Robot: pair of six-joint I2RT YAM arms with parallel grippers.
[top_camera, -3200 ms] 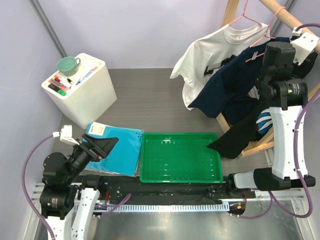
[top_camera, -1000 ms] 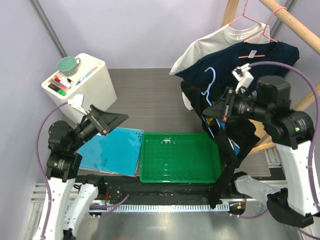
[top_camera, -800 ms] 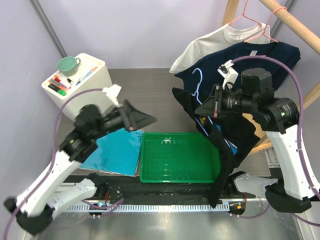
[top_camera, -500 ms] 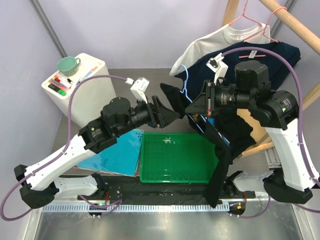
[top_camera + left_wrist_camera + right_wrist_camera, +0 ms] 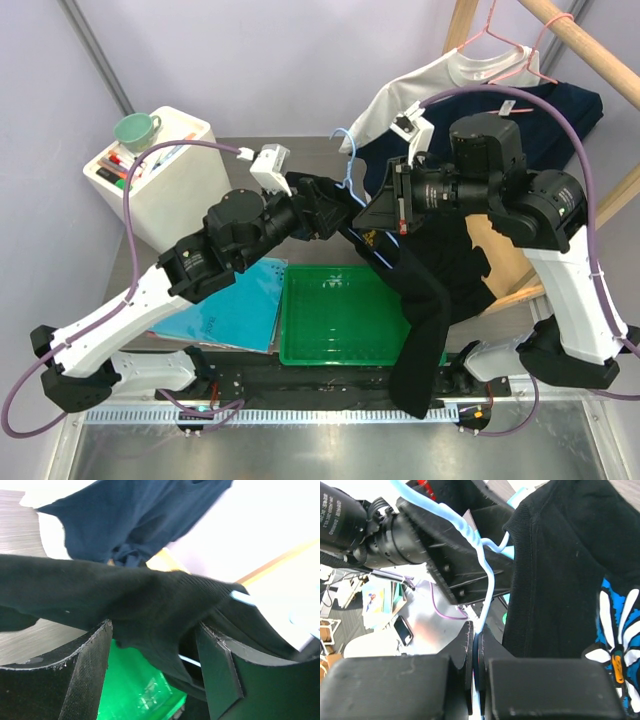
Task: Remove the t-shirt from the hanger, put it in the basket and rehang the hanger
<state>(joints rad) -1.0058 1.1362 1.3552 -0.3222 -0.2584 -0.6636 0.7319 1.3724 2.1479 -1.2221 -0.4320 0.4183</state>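
Observation:
My right gripper should next go down and back toward the green tray's far edge [image 5: 345, 267] to release the hanger's wire, because that edge of the tray is below and back from the gripper.
A black t-shirt [image 5: 430, 300] hangs on a light blue hanger [image 5: 347, 160] above the green tray [image 5: 300, 345]. My right gripper [image 5: 385, 205] is shut on the hanger's wire [image 5: 487, 575], the wire pinched between its tips [image 5: 476, 635]; the shirt [image 5: 560, 580] droops to the right. My left gripper [image 5: 345, 205] is open and meets the shirt from the left. In the left wrist view the black fabric [image 5: 140, 600] lies between the spread fingers [image 5: 90, 680], with a bit of hanger [image 5: 243, 598] showing beyond it.
A white t-shirt [image 5: 410, 85] and a navy t-shirt [image 5: 540, 120] hang on pink hangers on the wooden rack [image 5: 590, 50] at the back right. A white box [image 5: 160, 175] with a mug stands at the left. A blue folder [image 5: 235, 305] lies beside the tray.
My right arm has carried the hanger and black shirt left, away from the rack. My left arm has risen from the near left and reached right until its open jaws straddle the shirt.

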